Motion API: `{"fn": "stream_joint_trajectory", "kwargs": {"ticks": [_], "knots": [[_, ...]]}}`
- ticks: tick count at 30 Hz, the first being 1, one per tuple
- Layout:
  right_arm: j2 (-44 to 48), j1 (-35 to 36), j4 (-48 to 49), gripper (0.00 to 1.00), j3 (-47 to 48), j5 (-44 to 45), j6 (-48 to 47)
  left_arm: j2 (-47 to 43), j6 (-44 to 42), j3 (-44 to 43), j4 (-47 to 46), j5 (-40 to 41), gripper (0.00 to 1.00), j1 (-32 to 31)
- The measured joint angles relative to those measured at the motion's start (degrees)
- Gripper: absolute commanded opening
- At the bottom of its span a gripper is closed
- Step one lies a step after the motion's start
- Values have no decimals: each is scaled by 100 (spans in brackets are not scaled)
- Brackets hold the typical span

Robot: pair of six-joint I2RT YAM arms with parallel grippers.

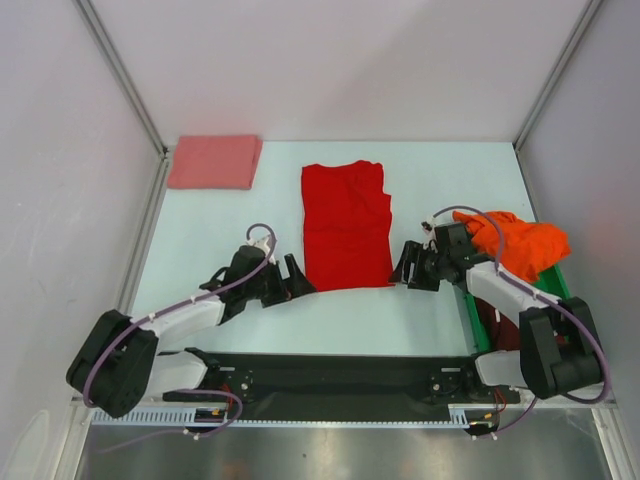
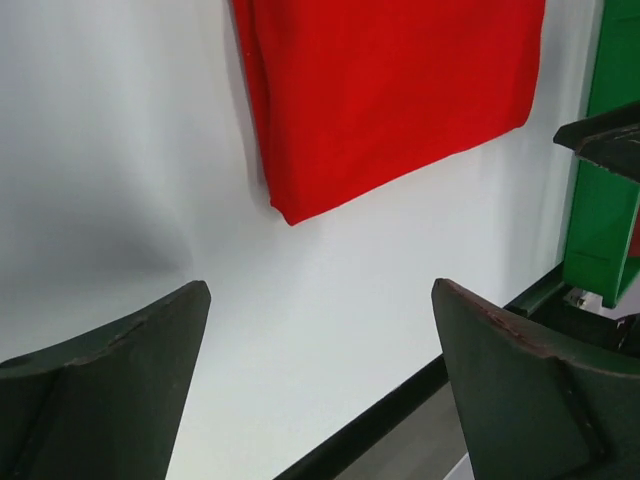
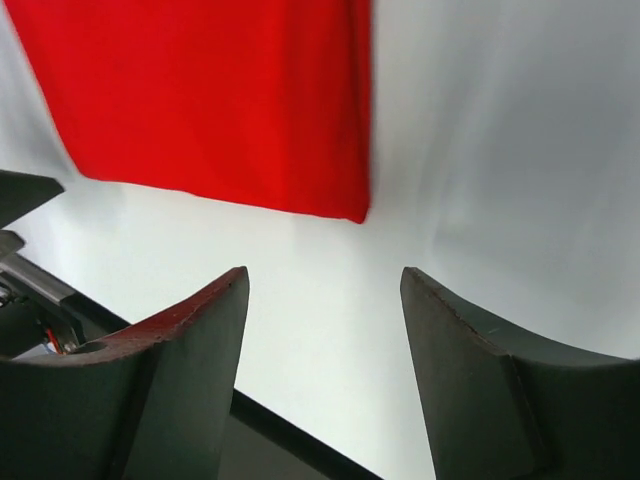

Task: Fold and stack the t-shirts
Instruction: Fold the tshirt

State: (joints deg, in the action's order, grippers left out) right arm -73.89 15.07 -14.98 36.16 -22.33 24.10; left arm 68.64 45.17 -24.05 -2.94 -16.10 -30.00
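Note:
The left gripper eases down and toward the t-shirt next and closes on the red t-shirt's near corner, since that corner lies flat just beyond its open fingers.
A bright red t-shirt lies in a long narrow fold on the middle of the table, its near edge between my two grippers. My left gripper stands open just off the shirt's near left corner, with nothing between its fingers. Off the near right corner, my right gripper is open and empty too. A folded salmon-pink t-shirt rests at the back left. An orange t-shirt is heaped over the bin, with a dark maroon t-shirt inside it.
The green plastic bin stands at the table's right edge beside the right arm, and its wall shows in the left wrist view. A black rail runs along the near edge. White walls and metal posts enclose the table.

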Motion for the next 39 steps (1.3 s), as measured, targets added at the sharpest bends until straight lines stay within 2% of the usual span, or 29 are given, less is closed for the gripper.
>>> {"fn": "stream_joint_trajectory", "kwargs": {"ticks": [3, 6, 11, 13, 17, 19, 21, 23, 24, 26, 27, 28, 29, 30, 34, 39], "knots": [[-352, -48, 13, 68, -11, 22, -17, 258, 103, 0, -70, -15, 90, 0], [-695, -85, 181, 67, -24, -92, 33, 678, 315, -17, -549, -153, 87, 4], [-990, -87, 734, 60, -2, -339, 118, 1121, 540, -22, -1237, -323, 83, 0], [-1095, -85, 898, 58, 9, -407, 153, 1255, 586, -39, -1408, -378, 78, 0], [-1121, -85, 949, 54, 9, -402, 184, 1427, 688, -50, -1626, -417, 77, 0], [-1143, -87, 949, 48, 9, -378, 186, 1451, 708, -50, -1648, -415, 72, 0], [-1215, -98, 970, 47, 22, -387, 212, 1502, 730, -66, -1646, -402, 70, 2], [-1300, -101, 1043, 39, 44, -435, 245, 1567, 739, -105, -1648, -402, 56, 2], [-1338, -94, 1067, 38, 48, -437, 264, 1617, 728, -114, -1624, -372, 45, 2], [-1394, -94, 1104, 28, 57, -468, 284, 1727, 741, -118, -1606, -354, 34, 9], [-1410, -90, 1102, 24, 57, -459, 286, 1770, 732, -120, -1598, -354, 22, 11], [-1432, -90, 1097, 17, 57, -446, 295, 1799, 726, -125, -1582, -348, 14, 11], [-1443, -87, 1093, 15, 57, -433, 293, 1818, 713, -125, -1545, -315, 5, 11], [-1447, -72, 1069, 12, 57, -407, 302, 1827, 693, -125, -1499, -304, 0, 11], [-1405, 59, 992, 7, 57, -319, 310, 1663, 564, -129, -1294, -184, 0, -22], [-964, 428, 551, 5, -17, -140, 341, 957, 361, -7, -579, 234, 0, -273]]}}
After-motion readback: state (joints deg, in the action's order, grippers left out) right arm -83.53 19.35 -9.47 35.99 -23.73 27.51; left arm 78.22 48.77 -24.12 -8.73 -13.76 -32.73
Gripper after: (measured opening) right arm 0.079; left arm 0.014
